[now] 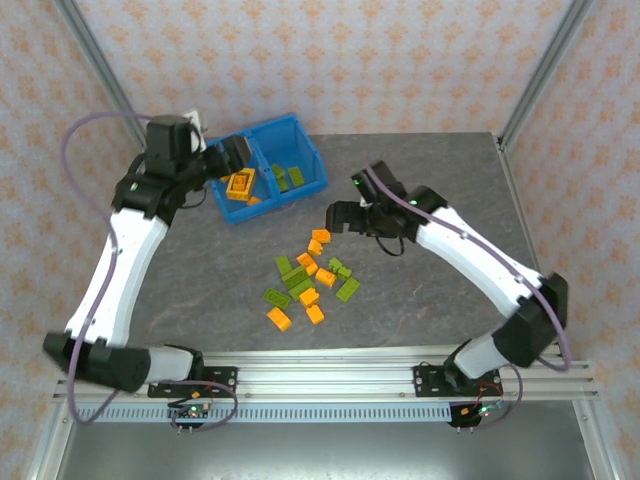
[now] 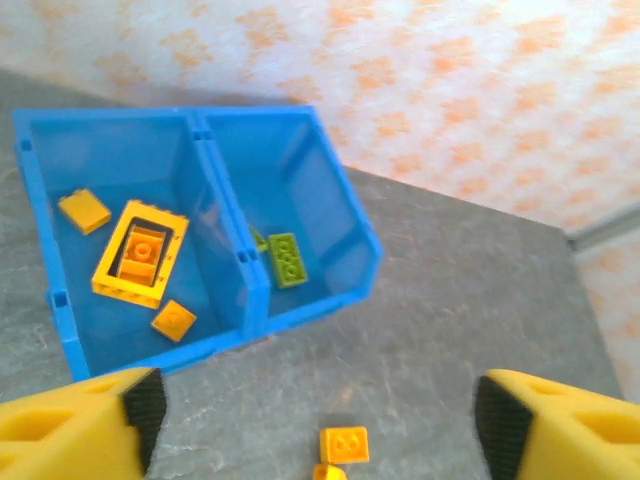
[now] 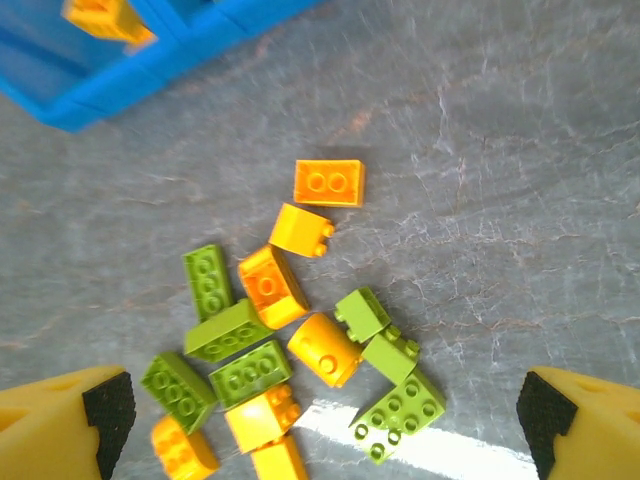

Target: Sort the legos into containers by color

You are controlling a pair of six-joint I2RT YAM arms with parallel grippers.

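The right gripper comes down toward the bin (image 1: 300, 135) next, over the orange brick at the pile's far end, fingers astride the brick's short ends, because bare table lies beside both.
The blue bin (image 1: 300, 135) stands at the back left of the table, and its two compartments are the containers. The left compartment (image 2: 60, 150) holds an orange frame (image 2: 140, 253) and loose orange bricks. In the right compartment (image 2: 290, 160) lie green bricks (image 2: 287, 260). My left gripper (image 1: 238, 156) hovers over the bin's left side, open and empty, its pads (image 2: 146, 400) wide apart. A pile of orange and green legos (image 1: 310, 280) lies mid-table. Above the pile's far end my right gripper (image 1: 336, 217) hangs open, with the bricks (image 3: 265, 285) below its spread fingers (image 3: 105, 410).
An orange brick (image 2: 344, 444) lies on the grey table just in front of the bin. Metal frame posts (image 1: 100, 60) rise at the back corners in front of patterned walls. The table's right half (image 1: 450, 180) is bare grey surface.
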